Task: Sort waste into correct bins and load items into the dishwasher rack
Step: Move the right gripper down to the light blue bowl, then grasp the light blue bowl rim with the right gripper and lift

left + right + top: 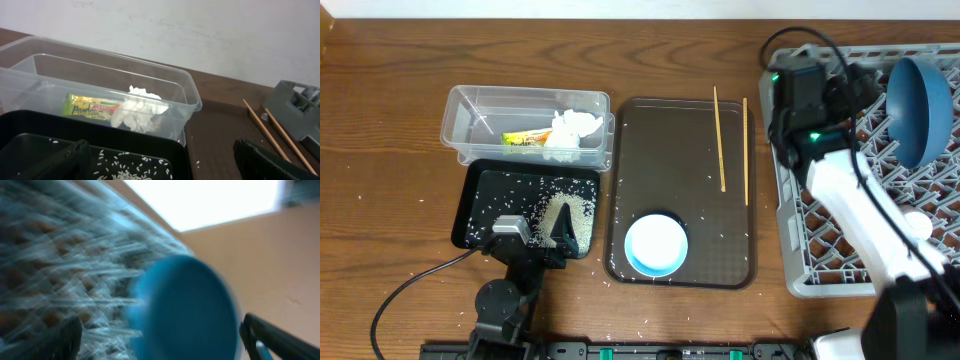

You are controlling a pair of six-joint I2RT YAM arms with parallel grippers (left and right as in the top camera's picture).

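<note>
My right gripper swings back and to the left in the overhead view to the still unracked white bowl next, then down onto its rack-side rim [686, 241].
The dark blue plate [921, 96] stands on edge in the grey dishwasher rack [840, 262] at the right. My right gripper [868, 88] is at the plate's left side and open; the blurred right wrist view has the plate [185, 312] between its wide-spread fingers [65, 340]. My left gripper [535, 232] hovers open and empty over the black tray [480, 205], above the rice [127, 172]. In the clear tub [470, 110] lie the wrapper [90, 107] and tissue [140, 110]. The white bowl [655, 245] and two chopsticks [720, 140] lie on the brown serving tray.
The brown serving tray [690, 180] lies between the bins and the rack. Loose rice grains [380, 185] dot the wooden table around the black tray. The right arm's white link [865, 210] crosses over the rack's front half.
</note>
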